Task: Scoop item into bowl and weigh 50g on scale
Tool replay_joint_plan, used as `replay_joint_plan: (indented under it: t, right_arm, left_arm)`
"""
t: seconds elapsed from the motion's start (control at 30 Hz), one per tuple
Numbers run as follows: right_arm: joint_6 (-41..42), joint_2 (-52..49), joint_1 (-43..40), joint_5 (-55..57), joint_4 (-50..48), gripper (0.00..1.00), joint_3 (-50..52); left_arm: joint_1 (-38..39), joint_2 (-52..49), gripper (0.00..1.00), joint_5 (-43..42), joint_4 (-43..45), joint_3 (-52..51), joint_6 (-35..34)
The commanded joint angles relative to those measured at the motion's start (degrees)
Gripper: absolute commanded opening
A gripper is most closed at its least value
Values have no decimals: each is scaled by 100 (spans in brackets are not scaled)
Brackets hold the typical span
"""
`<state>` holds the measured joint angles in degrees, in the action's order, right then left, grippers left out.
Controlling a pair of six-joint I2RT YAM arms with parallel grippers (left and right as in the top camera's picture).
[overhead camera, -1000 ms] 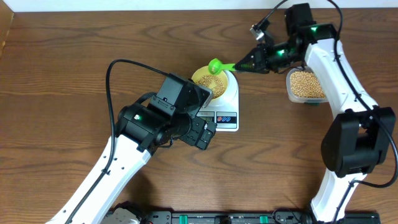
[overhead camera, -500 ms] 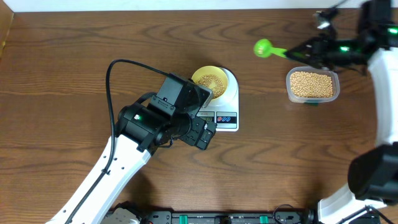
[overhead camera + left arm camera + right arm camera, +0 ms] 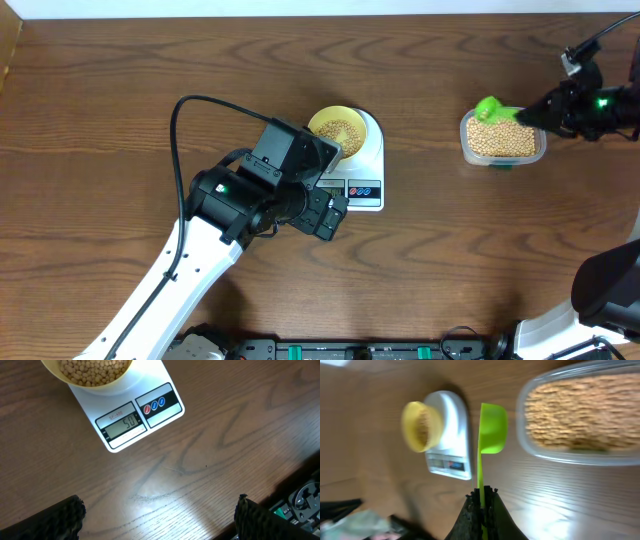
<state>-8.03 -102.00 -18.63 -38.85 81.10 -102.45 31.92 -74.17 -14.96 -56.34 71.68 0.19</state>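
My right gripper holds the scoop (image 3: 493,108), and the scale shows the wanted weight. So my gripper will next turn downward over the clear tub, bring the scoop down onto the tub's beans and let go of it.
The pale yellow bowl (image 3: 335,127) with tan beans (image 3: 92,369) stands on the white scale (image 3: 364,165); its display (image 3: 123,423) reads 50. My left gripper (image 3: 157,519) is open and empty over bare table in front of the scale. My right gripper (image 3: 540,112) is shut on the handle of a green scoop (image 3: 493,108), whose head is over the left end of the clear tub of beans (image 3: 502,139). In the right wrist view the scoop (image 3: 491,430) looks empty, beside the tub (image 3: 580,420), with the bowl (image 3: 421,426) and scale (image 3: 451,430) to the left.
The clear tub sits at the right of the wooden table. The left arm's body (image 3: 262,188) lies just left of and in front of the scale. A black rail (image 3: 360,350) runs along the table's front edge.
My right gripper has swung the green scoop from above the bowl rightwards to the tub's left end. The left arm, bowl and scale have not moved.
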Motion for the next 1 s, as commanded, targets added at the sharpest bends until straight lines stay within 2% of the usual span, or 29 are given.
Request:
replay_joint_plan:
  t: [0.0,0.3,0.53,0.73,0.97]
  right_arm:
    - [37,66,-7,1047,-181,1,13]
    - [278,66,227,1982,-605,1,13]
    - [549,63,1086,3532,-920,1,13]
    - [750,63,1552,4380,-868,1,13]
    - [933,63,1694,5027,-798,1,13]
  left_arm:
    - [-24,7,98,-48,4,-11,-7]
    - [-24,7,98,-48,4,-11,-7]
    - [-24,9,98,-48,4,-11,-7]
    - [-24,9,98,-48,4,-11,-7]
    - [-24,7,98,-48,4,-11,-7]
